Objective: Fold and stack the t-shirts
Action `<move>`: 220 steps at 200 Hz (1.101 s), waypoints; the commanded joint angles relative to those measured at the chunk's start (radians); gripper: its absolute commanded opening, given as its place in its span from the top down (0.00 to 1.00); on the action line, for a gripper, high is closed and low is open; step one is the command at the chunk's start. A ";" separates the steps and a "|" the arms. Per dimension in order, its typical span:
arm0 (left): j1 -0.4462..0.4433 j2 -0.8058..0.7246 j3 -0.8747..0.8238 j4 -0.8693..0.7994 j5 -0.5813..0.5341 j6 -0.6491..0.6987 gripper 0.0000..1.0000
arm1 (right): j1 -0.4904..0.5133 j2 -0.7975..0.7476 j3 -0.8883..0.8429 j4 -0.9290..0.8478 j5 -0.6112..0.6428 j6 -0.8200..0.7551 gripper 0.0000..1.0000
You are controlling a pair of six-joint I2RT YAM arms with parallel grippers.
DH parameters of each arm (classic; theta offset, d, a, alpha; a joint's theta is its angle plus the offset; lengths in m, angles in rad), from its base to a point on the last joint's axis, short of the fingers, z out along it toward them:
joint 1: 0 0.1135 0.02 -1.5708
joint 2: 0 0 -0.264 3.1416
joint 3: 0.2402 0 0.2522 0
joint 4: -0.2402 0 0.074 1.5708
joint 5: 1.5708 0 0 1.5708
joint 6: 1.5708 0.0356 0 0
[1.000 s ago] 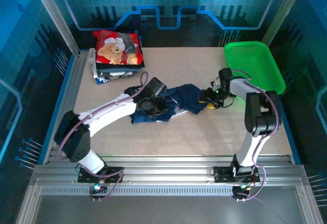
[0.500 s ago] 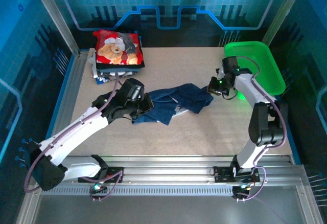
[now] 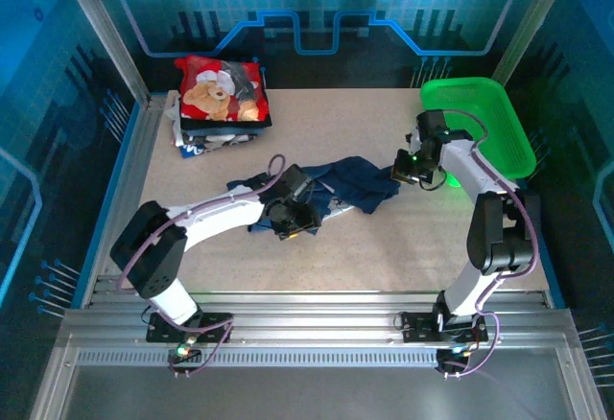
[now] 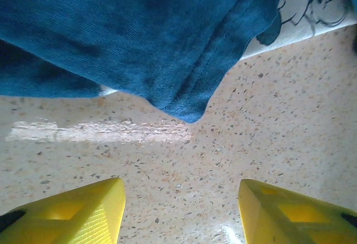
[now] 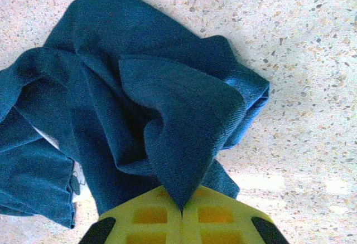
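My right gripper will soon draw the pinched end of the navy shirt back toward its own base and release it, because the shirt lies bunched in folds.
A navy blue t-shirt lies crumpled mid-table, a bit of its white print showing. My right gripper holds its right end: the yellow jaws are shut on a pinched fold of the navy cloth. My left gripper sits at the shirt's near-left edge. It stands open, with bare table between the fingers and the shirt's hem just beyond them, untouched. A red teddy-bear t-shirt tops a folded stack at the back left.
A green mesh basket stands at the back right, just behind the right arm. Metal rails border the table's near edge and left side. Speckled tabletop lies open in front of the shirt.
My left gripper has opened, let go of the shirt's left part and shifted right and nearer. The right gripper stays shut on the shirt's right end, barely moved.
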 commanded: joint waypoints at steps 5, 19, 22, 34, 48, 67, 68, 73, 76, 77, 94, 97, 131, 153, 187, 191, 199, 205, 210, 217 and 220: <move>-0.030 0.079 0.081 -0.038 0.010 0.011 0.43 | 0.008 -0.007 0.000 -0.026 -0.004 -0.028 1.00; -0.036 0.124 0.110 -0.050 -0.012 0.016 0.43 | 0.007 -0.008 -0.002 -0.024 -0.011 -0.033 1.00; -0.035 0.133 0.116 -0.051 -0.015 0.016 0.43 | 0.008 -0.009 -0.003 -0.022 -0.012 -0.032 1.00; -0.036 0.165 0.137 -0.053 -0.027 0.016 0.43 | 0.007 -0.010 -0.006 -0.019 -0.018 -0.033 1.00; -0.038 0.200 0.161 -0.067 -0.052 0.018 0.43 | 0.007 -0.010 -0.008 -0.016 -0.025 -0.038 1.00; -0.037 0.252 0.185 -0.081 -0.068 0.021 0.44 | 0.007 -0.012 -0.013 -0.013 -0.031 -0.043 1.00; -0.037 0.255 0.186 -0.081 -0.069 0.022 0.44 | 0.006 -0.012 -0.012 -0.013 -0.031 -0.043 1.00; -0.037 0.268 0.192 -0.089 -0.074 0.023 0.44 | 0.006 -0.013 -0.011 -0.014 -0.030 -0.046 1.00; -0.037 0.277 0.194 -0.095 -0.079 0.024 0.44 | 0.005 -0.013 -0.011 -0.015 -0.030 -0.047 1.00; -0.037 0.279 0.195 -0.096 -0.080 0.024 0.45 | 0.005 -0.014 -0.010 -0.015 -0.031 -0.047 1.00; -0.036 0.311 0.198 -0.126 -0.111 0.033 0.56 | 0.001 -0.022 -0.010 -0.015 -0.031 -0.054 1.00; -0.036 0.311 0.198 -0.131 -0.120 0.036 0.61 | 0.002 -0.024 -0.010 -0.015 -0.031 -0.055 1.00; -0.009 0.254 0.156 -0.125 -0.142 0.072 1.00 | -0.003 -0.047 0.014 -0.042 -0.009 -0.095 1.00; 0.006 0.128 0.120 -0.135 -0.179 0.082 1.00 | -0.005 -0.072 0.043 -0.076 0.024 -0.137 1.00; 0.028 -0.096 0.097 -0.180 -0.225 0.089 1.00 | -0.007 -0.106 0.104 -0.133 0.112 -0.206 1.00; 0.031 -0.120 0.097 -0.186 -0.227 0.088 1.00 | -0.009 -0.109 0.111 -0.137 0.120 -0.212 1.00; 0.042 -0.163 0.097 -0.198 -0.227 0.085 1.00 | -0.009 -0.113 0.124 -0.145 0.131 -0.222 1.00; 0.050 -0.195 0.096 -0.203 -0.225 0.085 1.00 | -0.009 -0.116 0.135 -0.150 0.138 -0.231 0.99; 0.056 -0.219 0.098 -0.206 -0.224 0.085 1.00 | -0.010 -0.117 0.146 -0.156 0.141 -0.237 0.99; 0.063 -0.253 0.100 -0.209 -0.222 0.087 1.00 | -0.009 -0.117 0.163 -0.167 0.144 -0.245 0.99; 0.068 -0.267 0.102 -0.211 -0.221 0.088 1.00 | -0.008 -0.118 0.170 -0.171 0.145 -0.251 0.99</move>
